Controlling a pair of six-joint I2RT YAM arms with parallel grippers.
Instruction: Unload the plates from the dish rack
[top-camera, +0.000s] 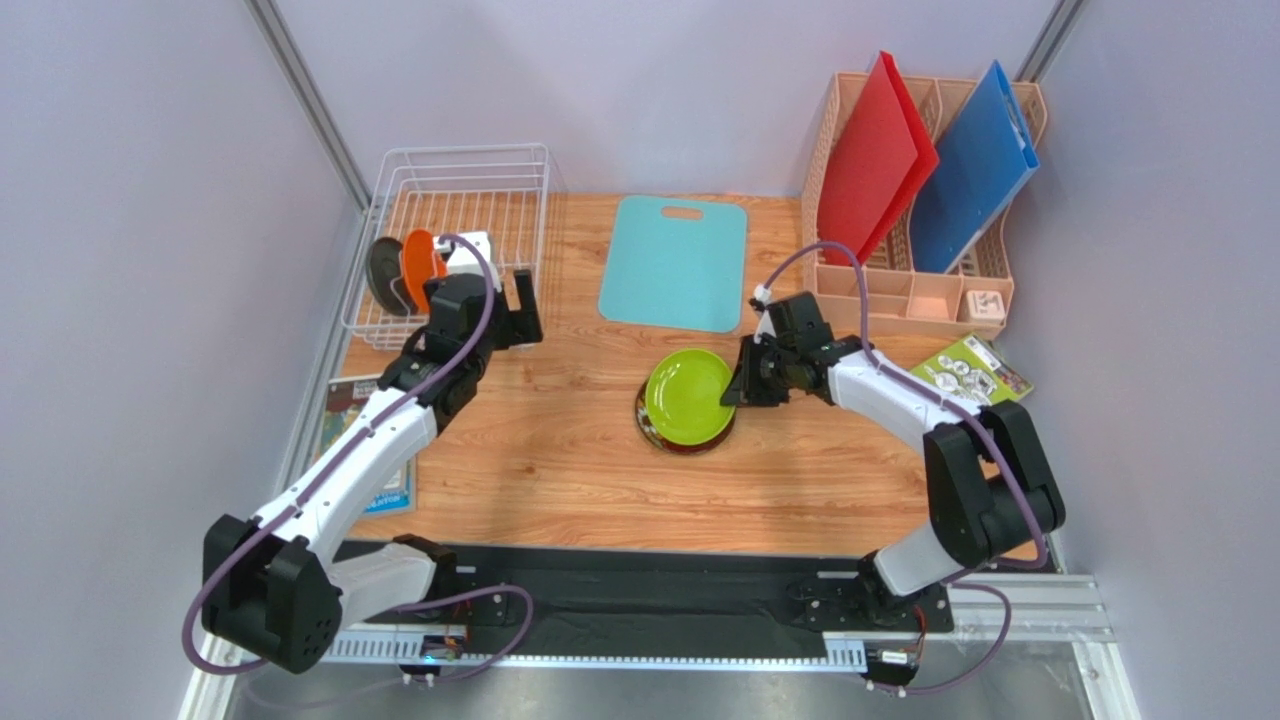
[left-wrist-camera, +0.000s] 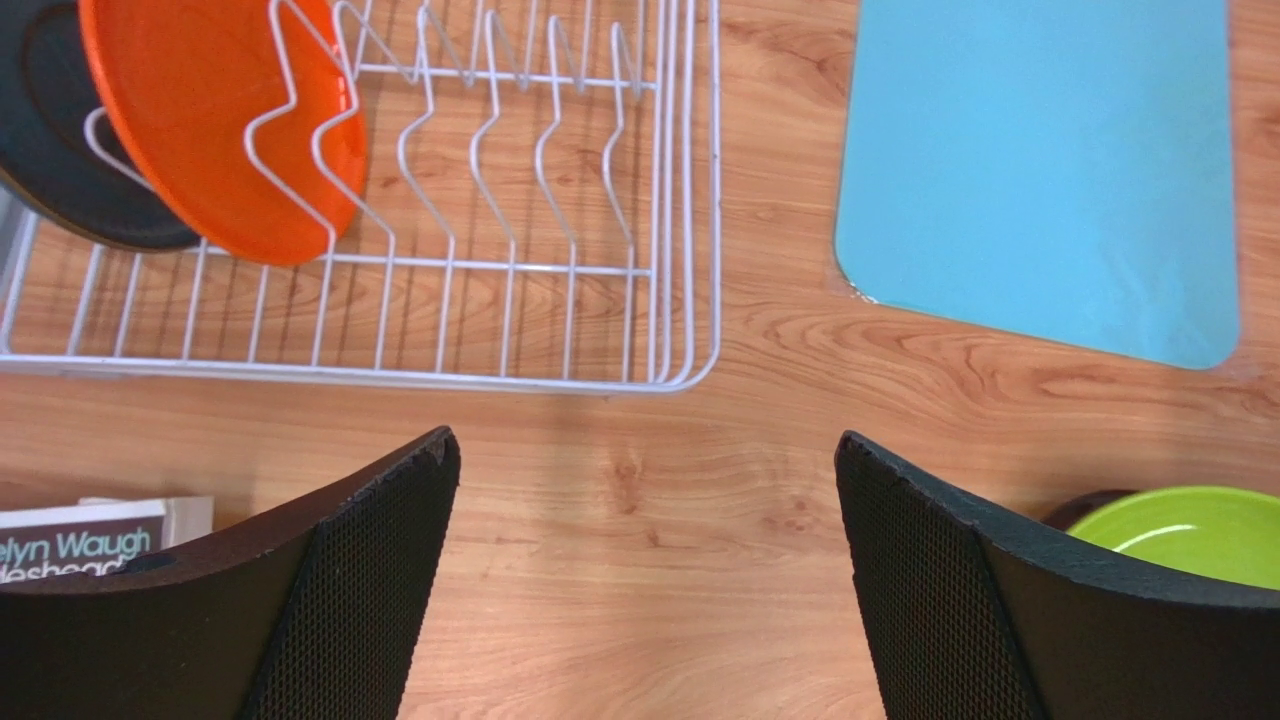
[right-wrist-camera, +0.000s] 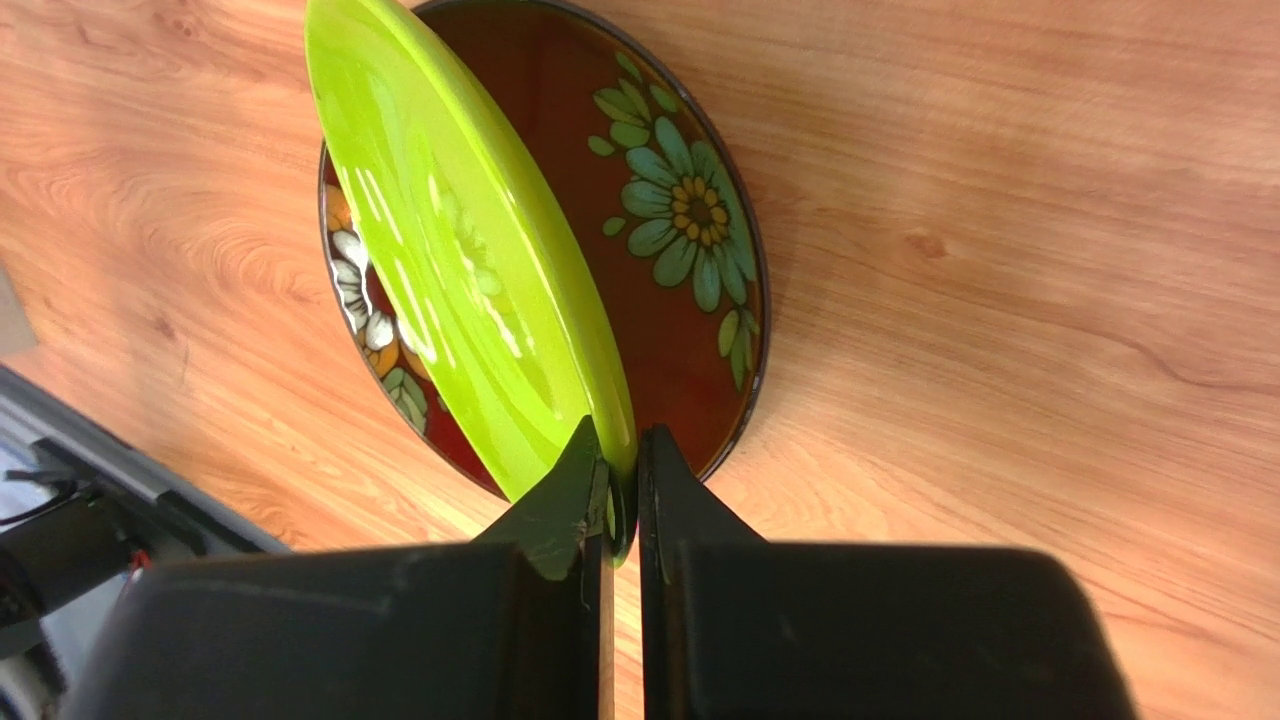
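The orange plate stands upright to the left of my left gripper in the top view. My left gripper will swing toward it next, then turn and lower astride the orange plate's top rim (top-camera: 412, 255) (left-wrist-camera: 105, 78).
The white wire dish rack (top-camera: 504, 173) stands at the back left and holds an orange plate (top-camera: 416, 266) and a dark teal-grey plate (top-camera: 386, 276) upright; both show in the left wrist view, orange (left-wrist-camera: 211, 120) and dark (left-wrist-camera: 60, 165). My left gripper (top-camera: 519, 323) is open and empty over the wood just in front of the rack (left-wrist-camera: 676, 195). My right gripper (top-camera: 747, 383) is shut on the rim of the lime green plate (top-camera: 688, 396), holding it tilted (right-wrist-camera: 466, 255) just over the dark red patterned plate (right-wrist-camera: 676, 225) lying on the table.
A teal cutting board (top-camera: 676, 263) lies behind the plates. A peach organizer (top-camera: 962, 285) with red and blue boards stands at the back right. A book (top-camera: 361, 398) lies at the left edge, a leaflet (top-camera: 969, 368) at the right.
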